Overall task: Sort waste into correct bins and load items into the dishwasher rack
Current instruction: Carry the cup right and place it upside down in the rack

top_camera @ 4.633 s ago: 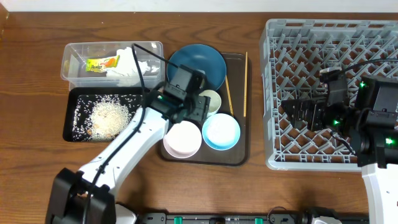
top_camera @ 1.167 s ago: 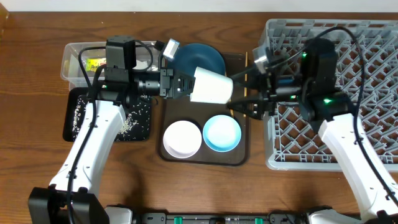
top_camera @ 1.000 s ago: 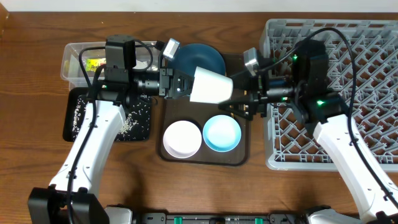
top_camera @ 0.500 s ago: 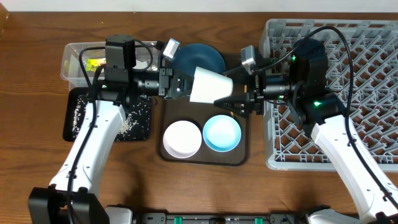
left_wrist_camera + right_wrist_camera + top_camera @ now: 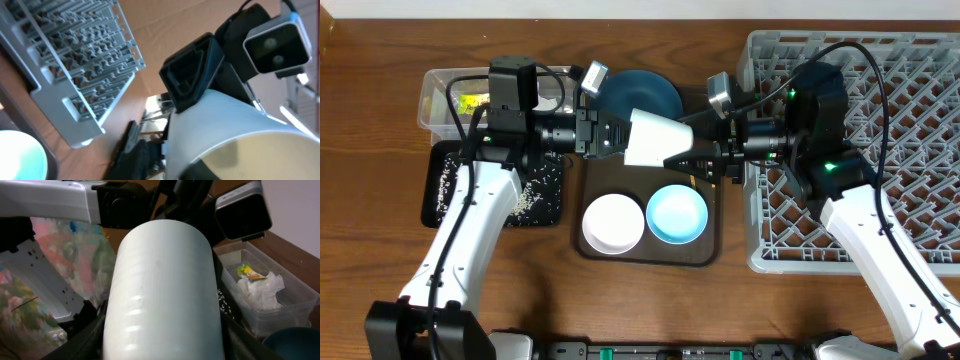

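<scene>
I will next move my right gripper to the right in the overhead view, tip it downward and lower the cup (image 5: 655,137) into the rack's near tray-side corner (image 5: 781,217), since that spot is empty.
The small white cup (image 5: 655,137) hangs on its side in the air over the brown serving tray, between both grippers. My right gripper (image 5: 688,160) is shut on its base end, with dark fingers (image 5: 85,335) pressed on either side of the cup (image 5: 165,290). My left gripper (image 5: 612,136) is at the cup's rim (image 5: 240,130), slightly open, and a gap shows beside its outer finger (image 5: 140,160). The grey dishwasher rack (image 5: 920,80) stands at the right. The clear box (image 5: 445,90) holds tissue (image 5: 260,287) and a snack wrapper (image 5: 248,271). The black tray (image 5: 445,185) holds rice (image 5: 530,200).
On the brown serving tray (image 5: 705,250) sit a white bowl (image 5: 613,222), a light blue bowl (image 5: 676,213) and, at the back, a dark blue plate (image 5: 638,92). The rack's near wall (image 5: 75,75) is just right of the tray.
My right gripper has slid left onto the cup's base and closed on it. The left jaws are now opening at the rim. The cup itself has been lifted off the tray.
</scene>
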Controlling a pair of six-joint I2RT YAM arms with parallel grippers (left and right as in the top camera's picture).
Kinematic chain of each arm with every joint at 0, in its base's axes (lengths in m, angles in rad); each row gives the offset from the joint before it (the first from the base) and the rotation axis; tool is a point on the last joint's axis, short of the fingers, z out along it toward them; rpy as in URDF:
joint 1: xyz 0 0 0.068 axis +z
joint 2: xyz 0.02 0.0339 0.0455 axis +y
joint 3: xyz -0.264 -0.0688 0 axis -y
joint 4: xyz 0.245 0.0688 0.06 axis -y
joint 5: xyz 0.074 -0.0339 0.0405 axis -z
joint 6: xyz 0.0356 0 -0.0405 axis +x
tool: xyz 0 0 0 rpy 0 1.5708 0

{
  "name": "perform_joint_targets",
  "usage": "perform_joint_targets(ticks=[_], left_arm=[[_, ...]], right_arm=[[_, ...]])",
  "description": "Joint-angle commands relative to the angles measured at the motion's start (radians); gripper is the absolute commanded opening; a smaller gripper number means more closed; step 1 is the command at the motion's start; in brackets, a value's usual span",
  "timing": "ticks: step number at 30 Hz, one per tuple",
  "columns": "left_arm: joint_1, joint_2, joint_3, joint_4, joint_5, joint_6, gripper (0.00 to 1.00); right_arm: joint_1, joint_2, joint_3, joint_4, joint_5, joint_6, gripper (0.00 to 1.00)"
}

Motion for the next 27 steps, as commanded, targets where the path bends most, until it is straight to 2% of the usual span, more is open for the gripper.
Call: perform_joint_targets(ticks=[1,7,9,11,15,18,23,27], left_arm=[[0.003,0.006,0.011,0.001,-0.037,-0.002,0.28],[0.005,0.006,0.011,0.001,-0.043,0.072,0.32],[0.011,0.006,0.011,0.001,-0.043,0.138,0.33],[0.019,0.006,0.011,0.001,-0.044,0.194,0.33],[0.025,0.006,0.01,-0.007,-0.131,0.219,0.4],[0.025,0.006,0.008,-0.053,-0.293,0.24,0.42],[0.024,0.008,0.007,-0.235,-0.745,0.282,0.43],[0.024,0.008,0.007,-0.308,-0.909,0.282,0.45]], right_arm=[[0.018,0.001,0.005,0.0,-0.027,0.001,0.47],[-0.056,0.001,0.005,-0.02,0.013,0.092,0.45],[-0.11,0.001,0.005,-0.055,0.077,0.156,0.46],[-0.17,0.001,0.005,-0.109,0.145,0.216,0.51],[-0.278,0.001,0.005,-0.239,0.224,0.225,0.49],[-0.327,-0.006,0.006,-0.361,0.357,0.251,0.48],[-0.337,-0.038,0.104,-0.655,0.68,0.245,0.5],[-0.331,-0.037,0.262,-0.879,0.863,0.219,0.51]])
